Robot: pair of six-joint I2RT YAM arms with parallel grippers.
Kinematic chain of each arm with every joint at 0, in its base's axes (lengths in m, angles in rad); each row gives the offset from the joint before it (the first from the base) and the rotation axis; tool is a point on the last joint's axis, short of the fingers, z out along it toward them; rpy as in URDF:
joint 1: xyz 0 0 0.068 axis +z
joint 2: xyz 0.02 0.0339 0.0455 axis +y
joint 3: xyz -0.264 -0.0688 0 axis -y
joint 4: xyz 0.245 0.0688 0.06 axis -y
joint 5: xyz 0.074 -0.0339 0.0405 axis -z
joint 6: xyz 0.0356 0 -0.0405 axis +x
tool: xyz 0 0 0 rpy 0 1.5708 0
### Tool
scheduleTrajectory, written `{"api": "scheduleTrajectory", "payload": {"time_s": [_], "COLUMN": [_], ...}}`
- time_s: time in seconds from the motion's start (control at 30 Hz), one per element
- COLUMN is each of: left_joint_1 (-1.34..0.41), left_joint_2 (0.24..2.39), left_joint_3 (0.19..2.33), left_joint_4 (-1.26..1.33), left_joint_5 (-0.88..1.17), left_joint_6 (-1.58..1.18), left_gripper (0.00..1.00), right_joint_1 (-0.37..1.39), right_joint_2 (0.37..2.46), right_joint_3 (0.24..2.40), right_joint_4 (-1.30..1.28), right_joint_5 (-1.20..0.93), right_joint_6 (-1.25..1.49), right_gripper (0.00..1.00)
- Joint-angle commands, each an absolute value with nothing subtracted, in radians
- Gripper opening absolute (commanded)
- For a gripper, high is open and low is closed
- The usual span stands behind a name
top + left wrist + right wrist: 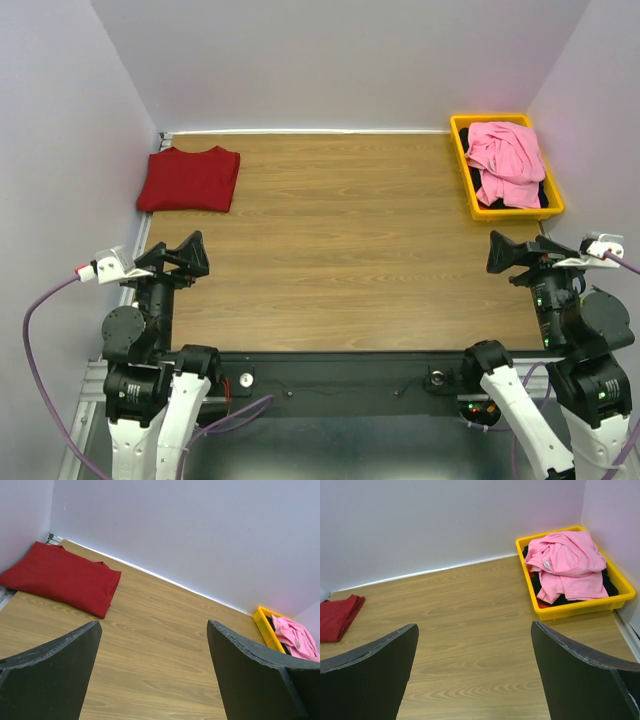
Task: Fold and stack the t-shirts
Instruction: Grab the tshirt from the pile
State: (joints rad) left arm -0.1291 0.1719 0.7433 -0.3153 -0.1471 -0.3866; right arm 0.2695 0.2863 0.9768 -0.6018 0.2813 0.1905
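Observation:
My right gripper moves outward and down onto the pink t-shirt's edge nearest the side [528, 161] [592, 558] next. The shirt lies outward of the gripper and lower.
A dark red t-shirt [190, 179] lies folded flat in the far left corner of the table; it also shows in the left wrist view [62, 577] and at the left edge of the right wrist view [337, 616]. A crumpled light pink t-shirt [505, 163] fills the yellow bin, on top of black fabric [565, 600]. My left gripper [196, 254] is open over bare wood near the left front edge, with nothing between its fingers [50, 675]. My right gripper [499, 253] is open too, just in front of the bin.
A yellow bin [512, 212] stands in the far right corner against the wall. Pale walls close the table on the left, back and right. The wooden tabletop [340, 240] stretches between the red shirt and the bin.

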Motion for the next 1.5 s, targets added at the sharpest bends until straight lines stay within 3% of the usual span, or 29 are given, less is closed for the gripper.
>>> {"api": "scheduleTrajectory", "payload": {"time_s": [0.0, 0.2, 0.43, 0.7, 1.07, 1.3, 1.47], "left_joint_1": [-0.127, -0.127, -0.127, -0.127, -0.126, -0.118, -0.118], "left_joint_2": [0.169, 0.156, 0.181, 0.169, 0.195, 0.213, 0.23], "left_joint_3": [0.724, 0.693, 0.634, 0.56, 0.548, 0.554, 0.555], "left_joint_4": [-0.247, -0.219, -0.199, -0.172, -0.158, -0.176, -0.179], "left_joint_5": [-0.152, -0.16, -0.1, -0.067, -0.072, -0.089, -0.098], "left_joint_6": [-0.374, -0.377, -0.408, -0.411, -0.408, -0.411, -0.414], "left_gripper": [0.98, 0.99, 0.99, 0.98, 0.98, 0.98, 0.98], "right_joint_1": [0.275, 0.275, 0.275, 0.255, -0.129, -0.313, -0.363], "right_joint_2": [0.282, 0.386, 0.765, 1.308, 1.814, 2.054, 2.204], "right_joint_3": [0.982, 0.976, 1.043, 1.285, 1.647, 1.897, 2.043], "right_joint_4": [-0.584, -0.571, -0.502, -0.492, -0.471, -0.462, -0.448], "right_joint_5": [0.285, 0.252, 0.259, 0.584, 0.485, 0.335, 0.267], "right_joint_6": [0.184, 0.235, 0.347, 0.382, 0.434, 0.434, 0.4], "right_gripper": [1.0, 1.0, 1.0, 1.0, 1.0, 0.81, 0.73]}}
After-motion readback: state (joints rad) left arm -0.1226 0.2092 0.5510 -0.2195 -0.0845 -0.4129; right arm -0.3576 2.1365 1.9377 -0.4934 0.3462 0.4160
